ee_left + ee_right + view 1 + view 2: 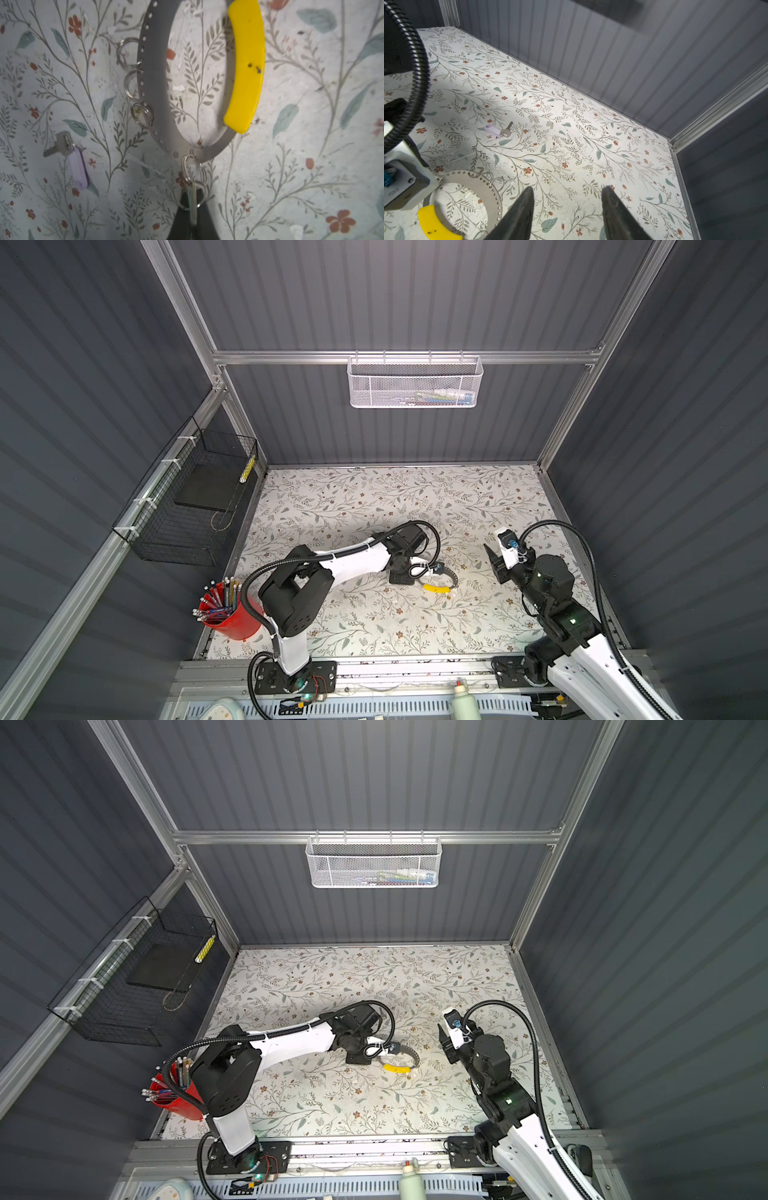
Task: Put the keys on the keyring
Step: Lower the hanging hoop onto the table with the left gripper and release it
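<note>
The silvery key point(193, 205) has its split ring hooked on the keyring, so my left gripper will next lower to the tabletop point(151, 195) between the keyring's end and the lilac-tagged key and release it.
The keyring point(153, 83) is a flat grey metal loop with a row of small holes and a yellow segment point(247, 66). It lies on the floral table in both top views point(453, 578) point(415, 1057). Three empty split rings point(131, 85) hang from its holes. My left gripper point(192, 199) is shut on a silvery key point(193, 205), seen edge-on, whose split ring hooks into the keyring. Another key with a lilac tag point(68, 153) point(500, 131) lies loose beside the loop. My right gripper point(568, 191) point(490, 551) hovers open and empty to the right of the keyring point(467, 176).
A red cup of pencils point(230, 614) stands at the front left by the left arm's base. A black wire basket point(195, 506) hangs on the left wall and a white mesh basket point(415, 383) on the back wall. A pale bottle point(461, 701) stands beyond the front edge.
</note>
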Controlling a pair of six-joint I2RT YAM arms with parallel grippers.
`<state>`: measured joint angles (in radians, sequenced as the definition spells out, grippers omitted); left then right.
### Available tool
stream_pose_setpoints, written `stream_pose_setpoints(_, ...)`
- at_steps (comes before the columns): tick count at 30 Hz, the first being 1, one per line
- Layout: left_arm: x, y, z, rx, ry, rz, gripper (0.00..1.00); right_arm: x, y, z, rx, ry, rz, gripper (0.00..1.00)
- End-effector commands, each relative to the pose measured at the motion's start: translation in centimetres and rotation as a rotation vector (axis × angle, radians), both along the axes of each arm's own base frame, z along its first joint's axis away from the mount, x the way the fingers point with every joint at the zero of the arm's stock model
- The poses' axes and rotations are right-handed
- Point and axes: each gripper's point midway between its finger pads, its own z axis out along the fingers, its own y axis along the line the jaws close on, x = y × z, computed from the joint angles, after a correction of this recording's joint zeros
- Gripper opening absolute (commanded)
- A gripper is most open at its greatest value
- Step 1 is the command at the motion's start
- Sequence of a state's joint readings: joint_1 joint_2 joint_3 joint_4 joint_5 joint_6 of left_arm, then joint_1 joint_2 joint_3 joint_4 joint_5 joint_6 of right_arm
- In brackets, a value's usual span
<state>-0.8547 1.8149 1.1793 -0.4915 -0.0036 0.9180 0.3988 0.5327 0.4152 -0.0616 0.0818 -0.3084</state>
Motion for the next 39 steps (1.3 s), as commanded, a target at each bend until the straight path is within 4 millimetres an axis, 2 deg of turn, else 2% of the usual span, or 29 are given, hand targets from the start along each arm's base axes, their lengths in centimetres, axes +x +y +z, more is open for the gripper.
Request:
stream_pose_setpoints(1,0.7,1.2,-0.5,0.045,-0.042,-0.010,0.01,0.0,0.2,0.5,-0.027,-0.004,0.018,0.54)
stream_pose_setpoints(7,1.0,3.2,-2.3,0.141,-0.052,0.015,0.02,0.2,0.4,-0.7,-0.056,0.023,0.029,0.54)
stream_pose_setpoints(11,1.3,4.5,-3.2,0.198,-0.050,0.048,0.07,0.2,0.2,-1.2,-0.075,0.027,0.026,0.54)
stream_pose_setpoints(16,2.0,5.6,-4.1,0.247,-0.066,0.092,0.23,0.3,0.0,-1.4,-0.084,0.034,0.015,0.55)
stream_pose_setpoints(18,2.5,6.1,-4.3,0.273,-0.081,0.110,0.25,0.4,-0.1,-1.6,-0.092,0.038,0.007,0.55)
stream_pose_setpoints(21,3.3,6.7,-4.3,0.288,-0.103,0.150,0.37,0.5,-0.3,-1.7,-0.096,0.041,-0.004,0.56)
stream_pose_setpoints(22,3.7,6.8,-4.0,0.283,-0.114,0.173,0.41,0.5,-0.4,-1.7,-0.095,0.041,-0.009,0.56)
stream_pose_setpoints(27,5.2,7.7,-1.6,0.232,-0.170,0.273,0.47,0.5,-0.8,-1.4,-0.100,0.031,-0.030,0.57)
stream_pose_setpoints(31,6.9,7.5,2.5,0.057,-0.203,0.412,0.51,0.4,-0.3,-1.1,-0.076,0.038,-0.006,0.58)
stream_pose_setpoints(34,8.3,6.7,5.5,-0.135,-0.165,0.529,0.54,0.3,1.1,-1.2,-0.038,0.079,0.059,0.58)
stream_pose_setpoints(37,9.2,5.8,7.2,-0.272,-0.124,0.584,0.54,0.4,2.7,-1.5,0.016,0.138,0.121,0.57)
stream_pose_setpoints(39,9.4,4.7,8.0,-0.347,-0.091,0.582,0.54,0.0,4.3,-2.3,0.040,0.221,0.204,0.56)
